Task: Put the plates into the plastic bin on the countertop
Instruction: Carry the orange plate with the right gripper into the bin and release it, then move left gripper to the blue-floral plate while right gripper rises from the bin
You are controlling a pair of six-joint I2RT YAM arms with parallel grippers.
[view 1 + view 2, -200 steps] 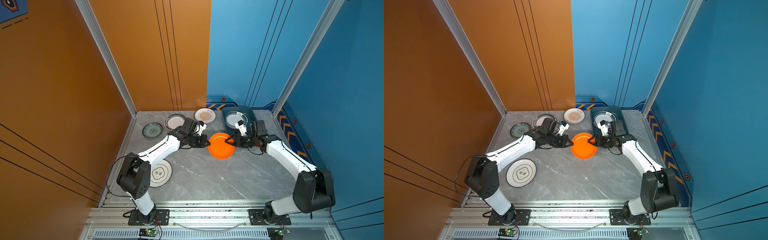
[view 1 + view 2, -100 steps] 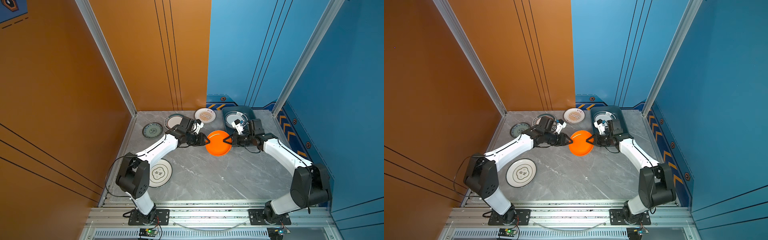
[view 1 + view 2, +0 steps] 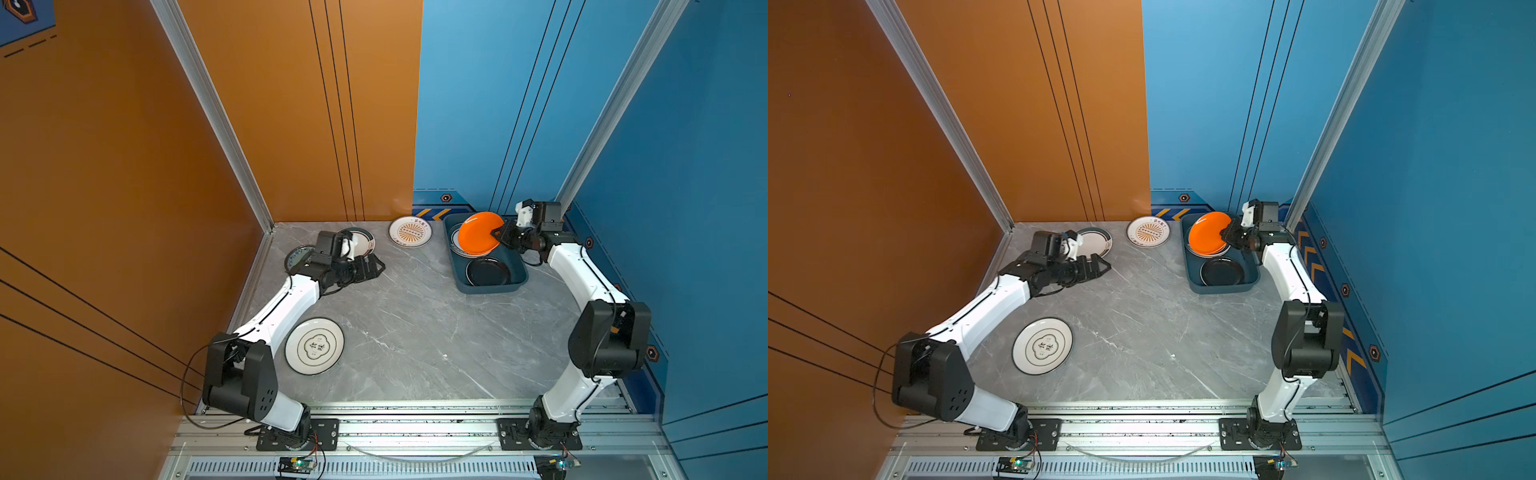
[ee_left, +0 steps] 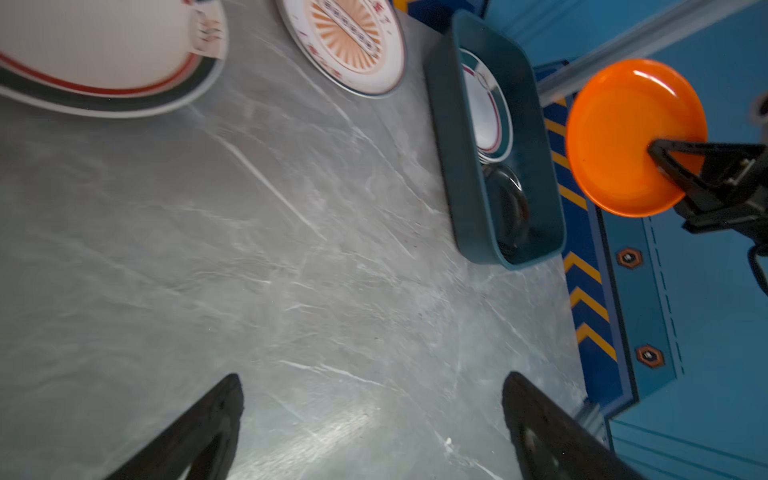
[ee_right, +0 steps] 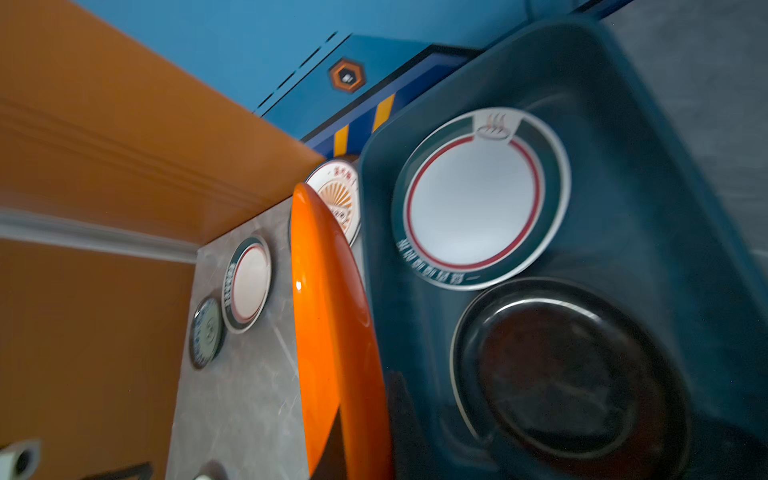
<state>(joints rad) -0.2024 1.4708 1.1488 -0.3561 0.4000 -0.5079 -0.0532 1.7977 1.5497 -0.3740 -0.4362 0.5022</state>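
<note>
The black plate (image 3: 487,271) (image 5: 573,374) lies bare in the near half of the bin. My right gripper should next move back and down, level the orange plate over it, and let go.
My right gripper (image 3: 498,232) (image 3: 1227,235) (image 5: 357,436) is shut on the rim of an orange plate (image 3: 478,233) (image 3: 1208,239) (image 4: 631,133) (image 5: 328,311), held tilted above the far half of the plastic bin (image 3: 490,289) (image 3: 1221,289) (image 4: 453,166). Inside the bin lie a green-rimmed white plate (image 5: 473,208) and a black plate (image 3: 487,271) (image 5: 573,374). My left gripper (image 3: 374,266) (image 3: 1102,266) (image 4: 370,382) stands open and empty over the countertop (image 3: 415,332), left of centre.
On the countertop lie a sunburst plate (image 3: 410,231) by the back wall, a green-rimmed plate (image 3: 363,241) partly behind my left wrist, a teal patterned plate (image 3: 297,257) and a white emblem plate (image 3: 314,345) near the left arm. The walls stand close behind the bin.
My left gripper has let go of the orange plate, opened and drawn back to the left. My right gripper has carried the plate from the middle to above the bin.
</note>
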